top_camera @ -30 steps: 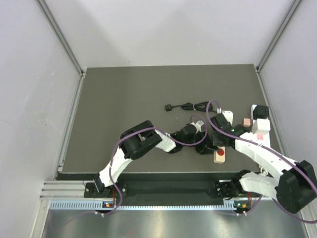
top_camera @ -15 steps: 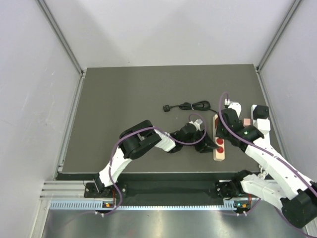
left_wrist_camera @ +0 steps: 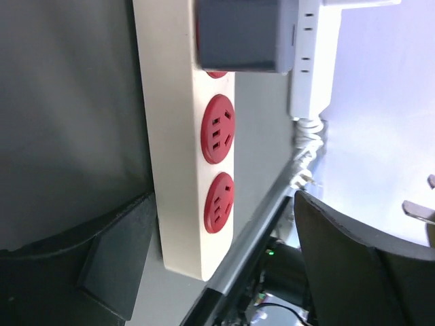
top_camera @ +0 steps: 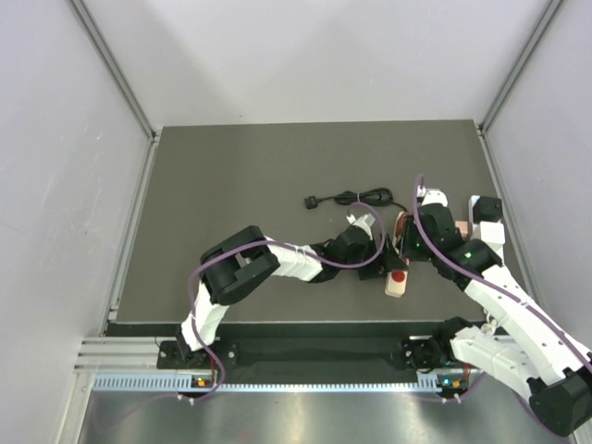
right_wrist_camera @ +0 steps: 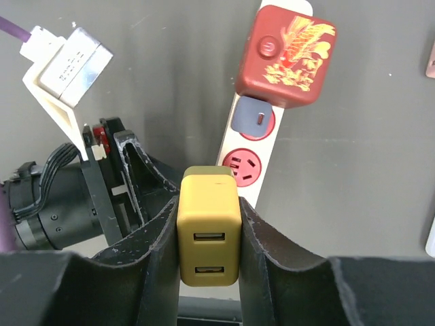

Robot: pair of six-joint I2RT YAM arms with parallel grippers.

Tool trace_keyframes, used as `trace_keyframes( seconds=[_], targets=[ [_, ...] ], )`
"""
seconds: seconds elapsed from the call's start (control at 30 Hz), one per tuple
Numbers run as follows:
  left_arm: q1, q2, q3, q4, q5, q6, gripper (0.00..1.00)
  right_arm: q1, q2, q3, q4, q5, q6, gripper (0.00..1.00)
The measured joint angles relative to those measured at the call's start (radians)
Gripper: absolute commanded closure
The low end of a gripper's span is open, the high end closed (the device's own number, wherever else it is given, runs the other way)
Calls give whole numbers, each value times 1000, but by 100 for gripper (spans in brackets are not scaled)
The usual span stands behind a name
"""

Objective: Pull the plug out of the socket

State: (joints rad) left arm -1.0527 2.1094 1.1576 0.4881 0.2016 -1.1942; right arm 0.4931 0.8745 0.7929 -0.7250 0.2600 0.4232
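Observation:
My right gripper should next swing left in the top view, back and down to the mat's near edge [top_camera: 359, 311], since the plug is off the socket.
The plug [right_wrist_camera: 209, 231] is a mustard-yellow USB charger block, and my right gripper [right_wrist_camera: 207, 234] is shut on its two sides. It hangs over the near end of the socket strip [right_wrist_camera: 228, 146], a white bar with red outlets. In the left wrist view the two nearest red outlets [left_wrist_camera: 217, 129] are empty. A grey plug [right_wrist_camera: 253, 119] and a red cube charger [right_wrist_camera: 288, 54] still sit further along the strip. My left gripper [left_wrist_camera: 224, 251] is open, its fingers [left_wrist_camera: 115, 258] standing on either side of the strip's [left_wrist_camera: 180, 136] near end. From above, the strip [top_camera: 396, 285] lies between both grippers.
A coiled black cable [top_camera: 356, 197] lies on the dark mat behind the strip. White adapters [top_camera: 487, 222] and a small pink block [top_camera: 459, 227] sit at the right edge. The left arm's wrist and purple cable [right_wrist_camera: 47, 197] crowd the strip's left side.
My left gripper has opened from its hold on the strip. The strip has shifted slightly left and tilted. The right gripper still grips the yellow plug.

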Motion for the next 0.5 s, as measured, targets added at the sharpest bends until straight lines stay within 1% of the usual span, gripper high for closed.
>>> trace_keyframes(
  seconds=[0.1,0.23,0.37,0.5],
  targets=[
    [-6,-38,-12,-60,-46,39,11,-8,-12,0,0,-16,-13,100],
    [-7,-119,-78,-129,-92,101,12,-32,-17,0,-2,-28,-32,100],
    [-8,-184,-104,-232,-134,176,15,-45,-17,16,-21,-31,-49,100],
    [-8,-317,-228,-310,-214,239,18,-47,-9,32,-23,-76,-71,100]
  ],
)
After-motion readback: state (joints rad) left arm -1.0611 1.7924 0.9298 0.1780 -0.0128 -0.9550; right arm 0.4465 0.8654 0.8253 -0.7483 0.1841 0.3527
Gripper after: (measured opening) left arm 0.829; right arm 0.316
